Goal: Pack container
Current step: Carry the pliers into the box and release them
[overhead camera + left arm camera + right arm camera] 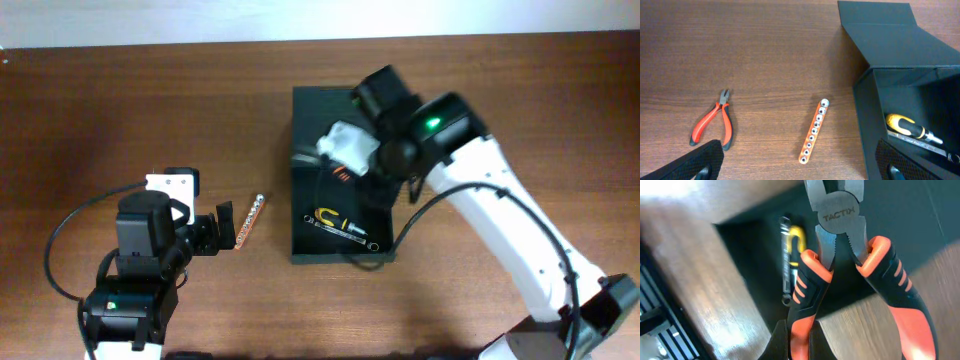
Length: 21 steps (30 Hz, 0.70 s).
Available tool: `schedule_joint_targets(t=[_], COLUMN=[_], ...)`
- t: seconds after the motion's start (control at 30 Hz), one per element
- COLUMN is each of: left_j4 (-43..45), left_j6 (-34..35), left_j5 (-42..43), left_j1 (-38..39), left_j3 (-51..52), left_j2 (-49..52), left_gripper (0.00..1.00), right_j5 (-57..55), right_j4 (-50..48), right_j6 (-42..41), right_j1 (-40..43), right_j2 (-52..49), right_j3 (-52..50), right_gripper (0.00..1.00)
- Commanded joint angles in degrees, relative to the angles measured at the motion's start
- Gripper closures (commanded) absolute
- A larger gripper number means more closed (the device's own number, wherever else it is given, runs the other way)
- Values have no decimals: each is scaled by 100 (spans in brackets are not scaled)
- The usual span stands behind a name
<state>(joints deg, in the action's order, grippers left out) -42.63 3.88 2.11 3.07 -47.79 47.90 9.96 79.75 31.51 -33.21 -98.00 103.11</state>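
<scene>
The right gripper brings the pliers down into the container (315,120) next. It then releases them on the container's bare bottom beside the yellow-handled tool (328,215), as that lies below the gripper.
The dark green container (315,120) stands open at the table's middle, its flap lid laid back in the left wrist view (890,35). My right gripper (352,158) hovers over the container, shut on one orange-and-black handle of large pliers (840,215); the grip shows in the right wrist view (801,336). A yellow-handled tool (328,215) and a wrench (355,233) lie inside the container. My left gripper (215,232) is open and empty, left of the container, with an orange bit strip (814,131) on the table between and ahead of its fingers (800,170).
Small red-handled pliers (715,120) lie on the wooden table left of the orange strip; they are hidden under the left arm in the overhead view. The orange strip (250,218) lies a short way left of the container's wall.
</scene>
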Motion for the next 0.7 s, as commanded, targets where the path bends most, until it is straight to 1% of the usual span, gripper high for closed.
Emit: schedule_joint_targets(t=[0.0,0.07,0.2,0.33,0.5,0.67], left_j4=[17,17,17,15,13,13], left_j6=[-94,-94,-94,-92,-92,-92], left_j5=[39,42,42,44,44,44], left_j1=[-24,-24,-24,-24,-24,-24], left_j3=[-94,-94,-94,-94,-94,-94], left_j2=[4,4,4,4,4,4], left_gripper=[1,1,1,1,1,1], right_j5=[-142,-138,-133,-133,-133,-138], right_j4=[-48,-131,-553,-1204,-1770,-2575], right_j6=[129,131,129,127,127,127], right_j1=[-293,-280,-236,-236,-236,-203], right_j2=[87,79,42,11,11,11], right_j3=[63,-87,-769,-1561,-2201,-2802], right_gripper=[96,96,96,96,96,96])
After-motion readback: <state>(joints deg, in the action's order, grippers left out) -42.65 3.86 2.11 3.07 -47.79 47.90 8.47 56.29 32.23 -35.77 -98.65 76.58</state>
